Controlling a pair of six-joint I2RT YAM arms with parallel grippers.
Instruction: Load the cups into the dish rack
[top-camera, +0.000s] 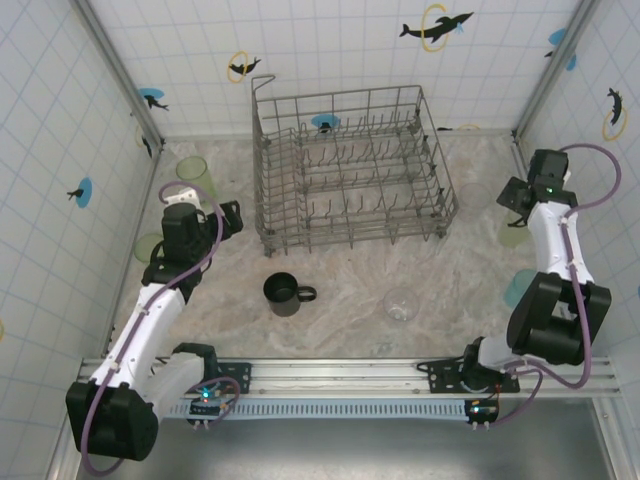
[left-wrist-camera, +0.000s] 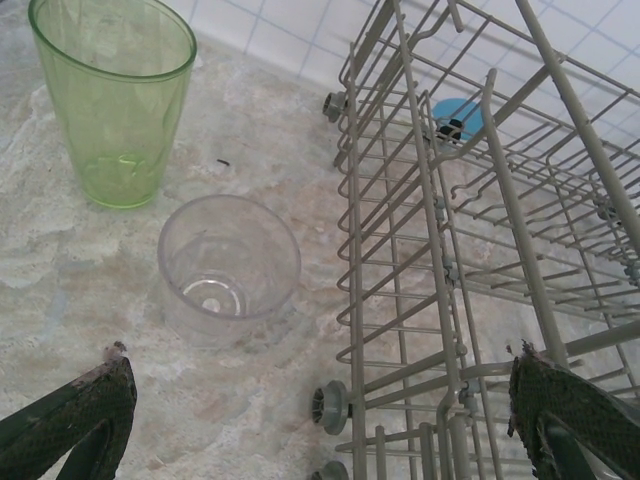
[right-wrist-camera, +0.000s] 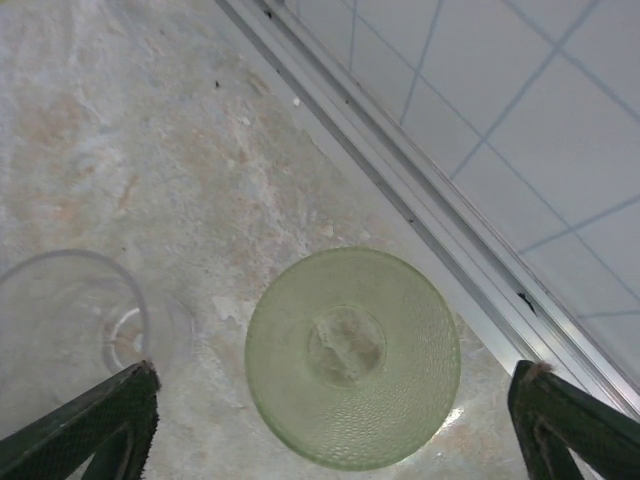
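Observation:
Next, my right gripper moves down toward the clear glass, fingers astride the green cup's rim facing that glass (top-camera: 501, 229) (right-wrist-camera: 250, 345). The metal rail along the table's edge crowds the green cup's other side.
The grey wire dish rack (top-camera: 350, 170) stands at the back middle with no cup in it. My left gripper (top-camera: 228, 216) is open beside the rack's left wall (left-wrist-camera: 440, 260). Ahead of its fingers (left-wrist-camera: 85, 420) stand a clear glass (left-wrist-camera: 228, 265) and a tall light green tumbler (left-wrist-camera: 115, 100). My right gripper (top-camera: 518, 196) is open by the right wall. It hangs above a light green cup (right-wrist-camera: 352, 357), which sits between the fingertips (right-wrist-camera: 575, 420). Another clear glass (right-wrist-camera: 65, 320) stands left of that cup. A black mug (top-camera: 284, 294) and a clear glass (top-camera: 401, 304) stand in front of the rack.
A second green cup (top-camera: 148, 247) stands at the left wall near my left arm. A teal cup (top-camera: 520, 287) is partly hidden behind my right arm. The tiled right wall and its metal rail (right-wrist-camera: 440, 240) run close beside the green cup.

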